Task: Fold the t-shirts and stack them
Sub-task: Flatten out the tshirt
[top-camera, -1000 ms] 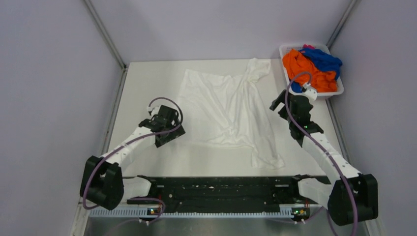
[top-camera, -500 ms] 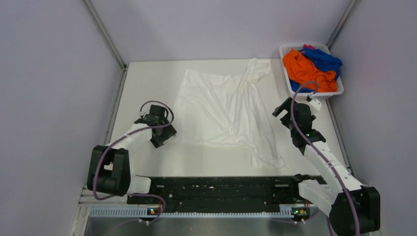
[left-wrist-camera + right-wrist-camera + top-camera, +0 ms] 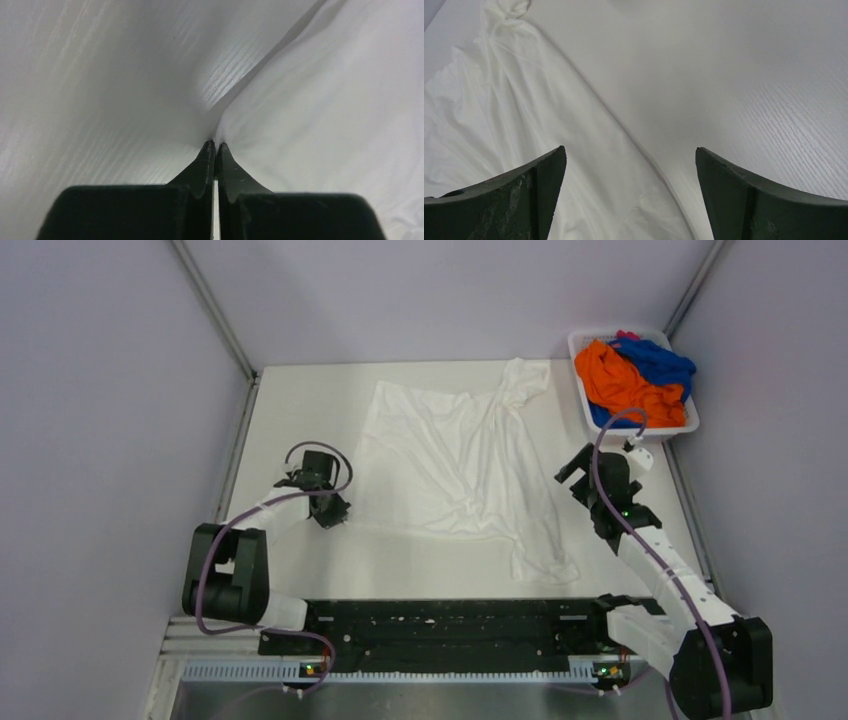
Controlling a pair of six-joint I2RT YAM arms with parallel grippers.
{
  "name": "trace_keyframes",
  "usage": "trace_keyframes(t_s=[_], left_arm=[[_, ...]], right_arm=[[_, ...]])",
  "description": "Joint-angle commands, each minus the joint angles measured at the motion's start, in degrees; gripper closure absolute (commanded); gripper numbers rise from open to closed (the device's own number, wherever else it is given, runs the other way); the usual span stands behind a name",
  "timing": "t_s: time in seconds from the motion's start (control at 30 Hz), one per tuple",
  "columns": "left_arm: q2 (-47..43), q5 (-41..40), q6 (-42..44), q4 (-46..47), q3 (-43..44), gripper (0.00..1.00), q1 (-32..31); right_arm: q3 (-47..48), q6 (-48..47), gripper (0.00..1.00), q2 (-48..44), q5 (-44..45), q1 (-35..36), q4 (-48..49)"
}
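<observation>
My left gripper pinches the shirt's near corner opposite its free near corner; my open right gripper moves back and down onto that free corner next.
A white t-shirt [image 3: 450, 460] lies crumpled and spread out on the table, its print not showing. My left gripper [image 3: 335, 514] sits low at the shirt's near left corner. In the left wrist view that gripper [image 3: 215, 143] is shut, with a pinch of the white cloth [image 3: 325, 100] puckered at its tips. My right gripper [image 3: 572, 468] hovers open over the shirt's right edge. The right wrist view shows the cloth's edge [image 3: 499, 100] running between the wide-apart tips of that gripper [image 3: 630, 150]. Orange [image 3: 615, 380], blue [image 3: 662, 362] and pink-red [image 3: 627, 336] t-shirts are piled in the basket.
A white plastic basket [image 3: 645, 432] stands at the back right corner, just beyond the right arm. Grey walls close in the table on the left, back and right. A black rail [image 3: 450, 625] runs along the near edge between the arm bases.
My left gripper has drawn back and down to the shirt's near left corner and shut on the cloth. The right arm shifted slightly nearer and stayed open.
</observation>
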Motion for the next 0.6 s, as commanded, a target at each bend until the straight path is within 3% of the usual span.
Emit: trace_keyframes(t_s=[0.0, 0.2, 0.3, 0.4, 0.57], left_arm=[[1.9, 1.0, -0.4, 0.9, -2.2, 1.00, 0.2], [-6.5, -9.5, -5.2, -4.9, -4.0, 1.00, 0.4], [-9.8, -16.0, -8.4, -9.4, -4.8, 1.00, 1.8], [-12.1, -18.6, -10.4, -12.5, -5.8, 1.00, 4.4], [-16.2, -22.7, -12.3, -16.3, -6.8, 1.00, 6.7]], right_arm=[[1.0, 3.3, 0.02, -2.3, 1.3, -0.1, -3.6], [1.1, 6.4, 0.03, -9.9, 1.4, 0.0, -19.6], [-0.3, 4.1, 0.04, -11.8, -5.3, 0.0, -23.1], [-0.5, 0.9, 0.04, -7.1, -14.2, 1.0, -22.9], [3.0, 3.7, 0.04, 2.3, -6.2, 11.7, -31.1]])
